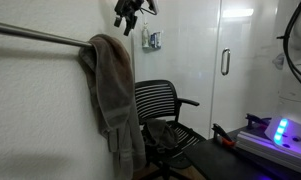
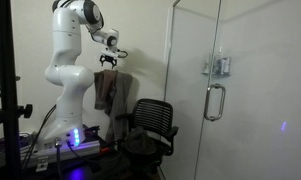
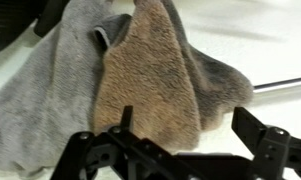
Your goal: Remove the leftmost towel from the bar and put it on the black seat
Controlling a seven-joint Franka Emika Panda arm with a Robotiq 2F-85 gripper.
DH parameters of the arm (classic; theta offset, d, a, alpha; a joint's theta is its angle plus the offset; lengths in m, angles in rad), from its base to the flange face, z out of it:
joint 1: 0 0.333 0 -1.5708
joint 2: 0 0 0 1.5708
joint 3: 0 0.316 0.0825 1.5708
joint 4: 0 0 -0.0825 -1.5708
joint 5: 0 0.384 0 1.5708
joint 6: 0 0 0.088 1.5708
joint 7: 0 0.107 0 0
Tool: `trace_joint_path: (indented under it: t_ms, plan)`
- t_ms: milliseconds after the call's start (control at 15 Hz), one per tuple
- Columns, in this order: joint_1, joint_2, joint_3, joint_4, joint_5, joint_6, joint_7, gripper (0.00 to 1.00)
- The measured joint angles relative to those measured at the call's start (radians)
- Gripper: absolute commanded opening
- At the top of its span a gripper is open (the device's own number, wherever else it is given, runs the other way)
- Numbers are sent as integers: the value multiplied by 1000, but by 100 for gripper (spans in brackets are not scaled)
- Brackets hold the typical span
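Observation:
My gripper moves down next onto the brown-grey towel's top fold [image 1: 108, 41] [image 3: 168, 88] below it, between its open fingers, and closes.
The darker brown-grey towel [image 3: 145, 85] hangs over the silver bar [image 3: 282, 84], bunched against a paler grey towel [image 3: 45, 95]. In both exterior views the towels hang as one limp bundle [image 1: 112, 90] [image 2: 110, 92] from the bar [image 1: 35, 36]. My gripper [image 3: 190, 125] is open and empty just above the brown towel, with a finger on each side of it. The gripper also shows in both exterior views [image 1: 130, 12] [image 2: 108, 60]. The black seat [image 1: 168, 112] [image 2: 150, 125] stands beside and below the towels. Something grey-brown lies on its pad [image 1: 160, 135]; I cannot tell what it is.
A glass shower door with a metal handle [image 1: 226, 62] [image 2: 215, 100] stands beyond the chair. The white wall [image 1: 40, 110] is behind the bar. Blue lights [image 1: 280, 132] [image 2: 78, 140] sit on the robot base. A black frame [image 2: 4, 90] stands at one side.

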Motion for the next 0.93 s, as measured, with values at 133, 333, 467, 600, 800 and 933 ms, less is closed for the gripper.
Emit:
trace_joint_path:
  t_ms: [133,333,467,600,800,933]
  plan:
    - [13,4,24,38,0,-27,-7,100]
    - [10,9,24,43,-6,-34,1,100]
    - [6,27,24,38,-50,-67,77,100]
    - [1,70,24,36,-94,-91,140,100]
    - [1,91,27,41,-97,-87,145,100]
    - [1,89,28,43,-106,-88,149,100]
